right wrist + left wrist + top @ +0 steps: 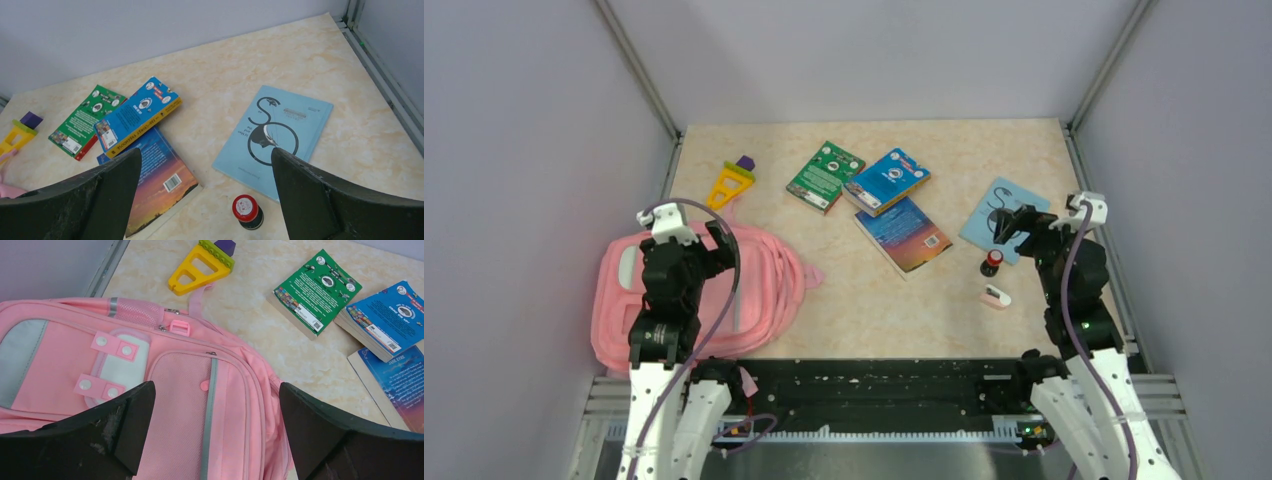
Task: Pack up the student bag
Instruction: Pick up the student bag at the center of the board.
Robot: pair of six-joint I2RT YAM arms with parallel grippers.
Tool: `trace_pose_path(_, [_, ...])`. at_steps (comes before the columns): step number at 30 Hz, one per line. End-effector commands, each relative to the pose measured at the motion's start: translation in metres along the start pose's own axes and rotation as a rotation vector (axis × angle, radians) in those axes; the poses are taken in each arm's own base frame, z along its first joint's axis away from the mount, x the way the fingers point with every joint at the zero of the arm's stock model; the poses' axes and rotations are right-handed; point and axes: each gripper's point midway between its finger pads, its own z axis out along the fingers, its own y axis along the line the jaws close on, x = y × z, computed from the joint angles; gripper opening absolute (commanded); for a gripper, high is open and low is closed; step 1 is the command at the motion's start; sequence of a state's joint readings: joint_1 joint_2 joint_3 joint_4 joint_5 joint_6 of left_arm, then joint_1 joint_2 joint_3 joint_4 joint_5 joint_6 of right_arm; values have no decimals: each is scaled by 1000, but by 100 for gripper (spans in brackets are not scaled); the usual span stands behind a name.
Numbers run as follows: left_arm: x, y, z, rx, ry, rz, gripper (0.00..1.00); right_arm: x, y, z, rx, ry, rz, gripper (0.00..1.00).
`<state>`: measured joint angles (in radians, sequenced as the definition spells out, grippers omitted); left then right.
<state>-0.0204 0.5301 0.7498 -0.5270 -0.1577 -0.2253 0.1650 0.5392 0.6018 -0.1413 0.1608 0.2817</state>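
The robot's left gripper will next shift toward the pink loop and go down around the bag's edge, which is below the gripper and to its right in the top view.
The student bag lies flat at the table's front left, pink with grey-green stripes and white patches. My left gripper hovers over its right half, open, with nothing between the fingers. In the left wrist view the student bag fills the space below the left gripper, and its zippers look closed. My right gripper hangs open over the right side of the table. In the right wrist view the right gripper sits above a red-capped bottle.
A green book, a blue book and a sunset-cover book lie mid-table. At the right are a light blue book, the red-capped bottle and a small pink-white item. A yellow toy lies behind the bag.
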Motion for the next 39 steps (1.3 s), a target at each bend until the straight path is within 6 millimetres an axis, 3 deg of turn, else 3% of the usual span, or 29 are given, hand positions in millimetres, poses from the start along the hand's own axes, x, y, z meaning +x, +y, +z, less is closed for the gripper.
trace_pose_path(1, [-17,-2,-2,-5,-38,-39,98,-18,-4,-5,23,-83,12,99])
trace_pose_path(8, [-10,-2,3,-11,-15,-54,98,-18,-7,-8,31,-99,24,99])
trace_pose_path(15, [17,-17,16,73,131,0,98,-19,19,-14,-139,-168,28,99])
trace_pose_path(21, [30,-21,22,82,192,1,97,-15,8,-14,-82,-168,33,99])
trace_pose_path(24, [39,-36,22,109,226,-3,95,-12,4,-12,-59,-159,28,99])
trace_pose_path(27, [57,-57,20,130,277,22,94,-11,2,-12,-50,-152,25,99])
trace_pose_path(32, [105,-94,20,155,376,58,94,-13,-3,-12,-23,-161,27,98])
trace_pose_path(36, [137,-102,24,105,447,59,95,-7,-9,-12,10,-138,31,98])
trace_pose_path(39, [149,-104,25,71,450,88,93,-6,-12,-12,29,-135,36,98])
